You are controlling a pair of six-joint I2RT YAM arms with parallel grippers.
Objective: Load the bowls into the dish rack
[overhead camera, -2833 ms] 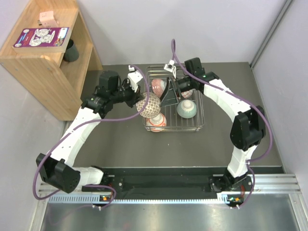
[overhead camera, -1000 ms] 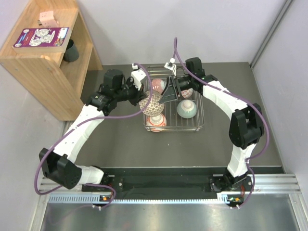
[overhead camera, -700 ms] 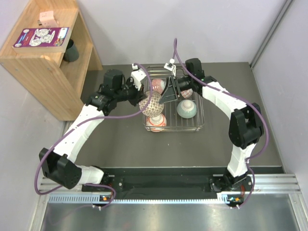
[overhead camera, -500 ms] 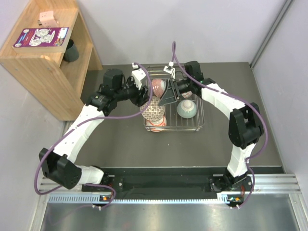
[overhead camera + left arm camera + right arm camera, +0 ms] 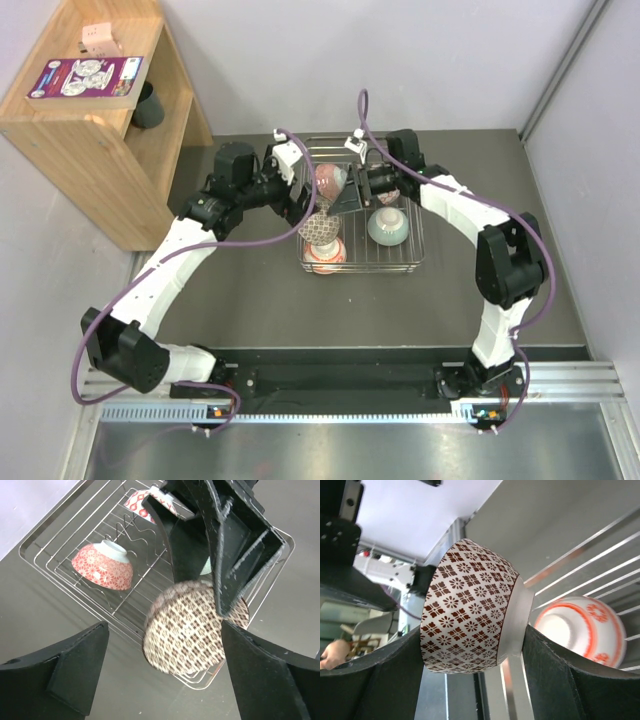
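Observation:
My right gripper will tip downward, lower the brown-patterned bowl onto the bare wires between the red-orange floral bowl (image 5: 102, 565) and the white-and-red one, then release it.
The white bowl (image 5: 320, 228) with a brown flower pattern lies on its side over the left part of the silver wire dish rack (image 5: 385, 267). My right gripper (image 5: 472, 645) is shut on it, one finger at the rim and one at the foot (image 5: 517, 615). My left gripper (image 5: 164, 627) hangs open just above the same bowl (image 5: 195, 625), both fingers well off it. In the rack sit a red-orange floral bowl (image 5: 102, 565), a mint green bowl (image 5: 388, 227), a white-and-red bowl (image 5: 325, 257) at the near edge, and another bowl (image 5: 390, 192) half hidden behind the right arm.
A wooden shelf unit (image 5: 90, 120) stands at the back left, with a dark cup (image 5: 147, 105) on its shelf and a booklet (image 5: 85, 77) on top. Grey walls close in behind the rack and along the right side.
My left gripper has opened and let go of the white bowl with a brown flower pattern. The bowl has sunk lower toward the rack in the right gripper's hold.

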